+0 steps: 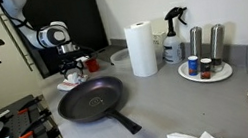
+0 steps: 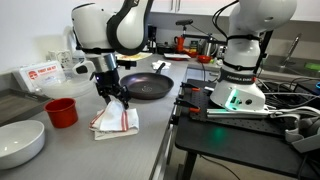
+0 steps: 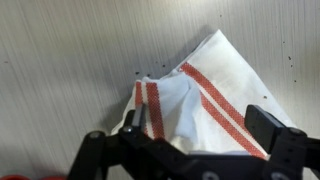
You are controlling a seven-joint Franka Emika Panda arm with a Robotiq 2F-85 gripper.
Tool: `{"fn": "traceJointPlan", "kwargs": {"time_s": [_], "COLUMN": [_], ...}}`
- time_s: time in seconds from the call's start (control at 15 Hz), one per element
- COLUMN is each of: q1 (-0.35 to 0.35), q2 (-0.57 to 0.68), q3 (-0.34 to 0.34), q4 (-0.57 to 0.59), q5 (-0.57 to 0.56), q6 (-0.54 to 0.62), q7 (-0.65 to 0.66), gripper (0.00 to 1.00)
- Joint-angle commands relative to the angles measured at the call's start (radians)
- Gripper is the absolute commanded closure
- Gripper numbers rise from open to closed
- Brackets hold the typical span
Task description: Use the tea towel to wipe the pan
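Note:
My gripper stays low over the towel and closes its open fingers on the towel's raised fold next, since the towel already stands between them.
A white tea towel with red stripes [image 3: 205,95] lies bunched on the grey counter. It shows in both exterior views [image 2: 116,120] [image 1: 69,81]. My gripper [image 3: 200,125] is open and low over the towel, one finger on each side of the cloth. It also shows in both exterior views [image 2: 112,93] [image 1: 71,66]. The black pan [image 1: 90,98] sits empty on the counter beside the towel, its handle pointing away from the towel. It also shows in an exterior view [image 2: 148,88], just beyond the towel.
A red cup [image 2: 62,112] and a white bowl [image 2: 20,142] stand near the towel. A paper towel roll [image 1: 141,49], a spray bottle [image 1: 173,35] and a plate of shakers [image 1: 205,69] stand behind the pan. My own base [image 2: 240,75] stands beside the counter.

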Motion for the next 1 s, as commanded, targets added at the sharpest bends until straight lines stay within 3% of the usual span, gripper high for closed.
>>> {"fn": "traceJointPlan", "kwargs": {"time_s": [0.0,0.2,0.27,0.33,0.93], "q1": [-0.011,-0.019,-0.023,-0.024,-0.04], "q2": [0.035,0.049,0.054,0.059,0.069], "q3": [0.002,0.004,0.007,0.007,0.013], "q4": [0.035,0.05,0.056,0.061,0.079], "q5": [0.002,0.004,0.007,0.008,0.021], "q6": [0.004,0.0,-0.002,-0.004,-0.012], "q7": [-0.025,-0.032,-0.038,-0.04,-0.07], "gripper": [0.0,0.0,0.25,0.26,0.94]}}
